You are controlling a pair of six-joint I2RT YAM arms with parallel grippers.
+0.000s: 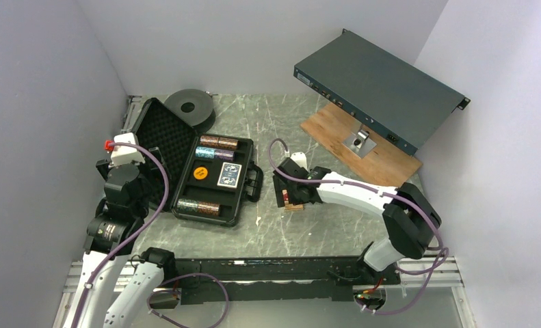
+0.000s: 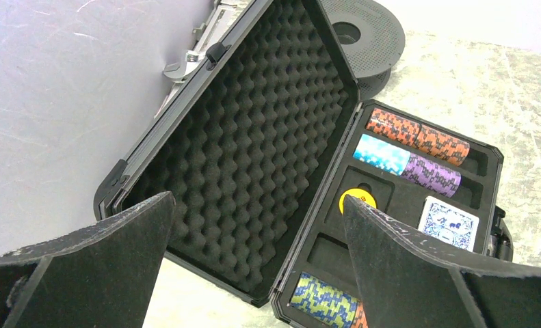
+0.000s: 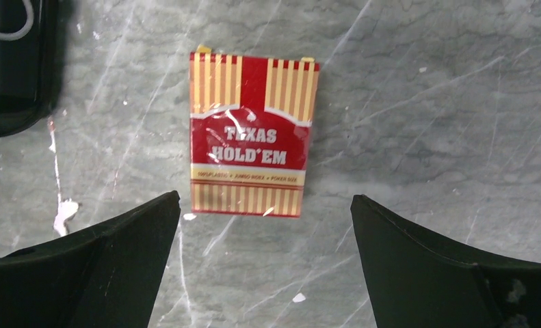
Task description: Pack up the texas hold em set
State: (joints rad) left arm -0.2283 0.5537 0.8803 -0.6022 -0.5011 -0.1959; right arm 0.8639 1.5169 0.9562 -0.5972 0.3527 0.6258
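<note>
My right gripper moves down over the Texas Hold'em card deck [image 1: 294,206] [image 3: 251,135] next and closes on its long sides, since the deck lies on the tabletop below the open fingers.
The black briefcase [image 1: 161,140] lies open at the left, its foam lid [image 2: 254,137] leaning back. In its tray sit a brown chip stack [image 1: 218,142], a blue-and-purple stack [image 2: 407,162], a green-blue stack [image 2: 325,301], a yellow round button [image 1: 200,173] and a blue card deck [image 2: 449,222]. A red "Texas Hold'em" card deck [image 3: 251,135] lies flat on the table to the right of the case. My right gripper [image 3: 265,197] hovers open just above and short of that deck, holding nothing. My left gripper [image 2: 257,198] stands open at the case's left side, facing the lid, empty.
A black round spool [image 1: 191,106] lies behind the case. A large dark-grey metal box [image 1: 380,89] rests tilted on a wooden board [image 1: 384,160] at the back right. Grey walls close in on the left, the back and the right.
</note>
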